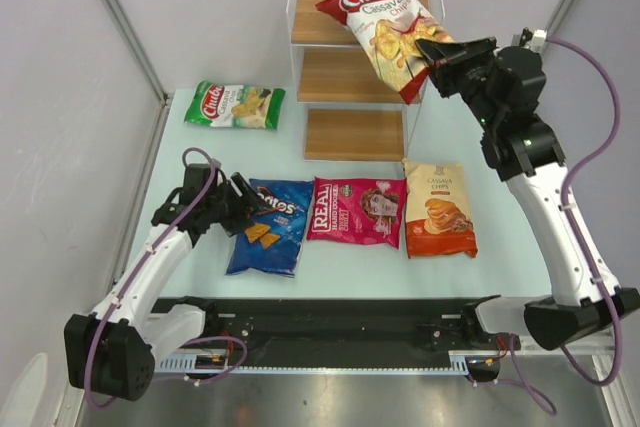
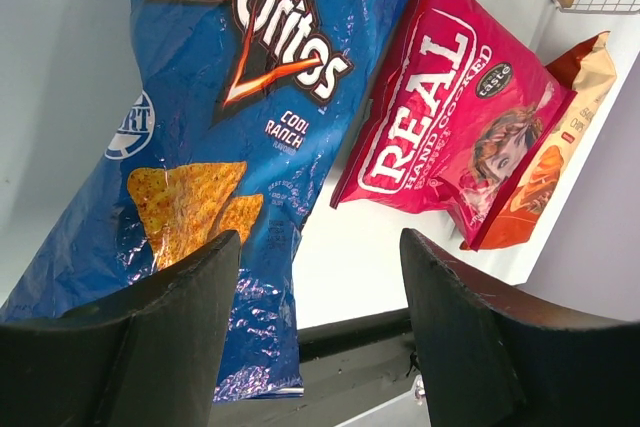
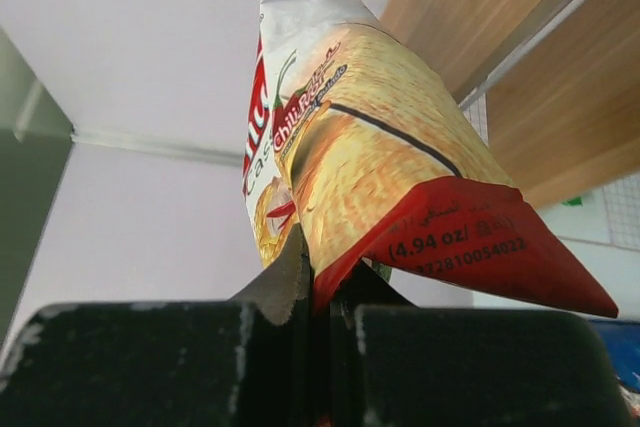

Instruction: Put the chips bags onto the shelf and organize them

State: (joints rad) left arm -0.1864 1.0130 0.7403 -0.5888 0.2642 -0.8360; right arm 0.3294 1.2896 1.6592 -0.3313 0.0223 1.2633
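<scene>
The robot next needs to move its right gripper outward, straighten the tilted red Chuba bag and let go of it on the shelf's top board, because that board lies outward of the gripper.
My right gripper is shut on the bottom edge of the red Chuba cassava bag, holding it tilted in the air in front of the shelf; that same bag rises from the closed jaws in the right wrist view. My left gripper stands open over the left side of the blue Doritos bag, which lies flat on the table. It lies well below the open fingers. The pink Real bag, the orange-and-cream bag and the green Chuba bag lie flat on the table.
The shelf's three wooden boards hold nothing. A black rail runs along the table's near edge between the arm bases. Grey walls stand close on the left and right.
</scene>
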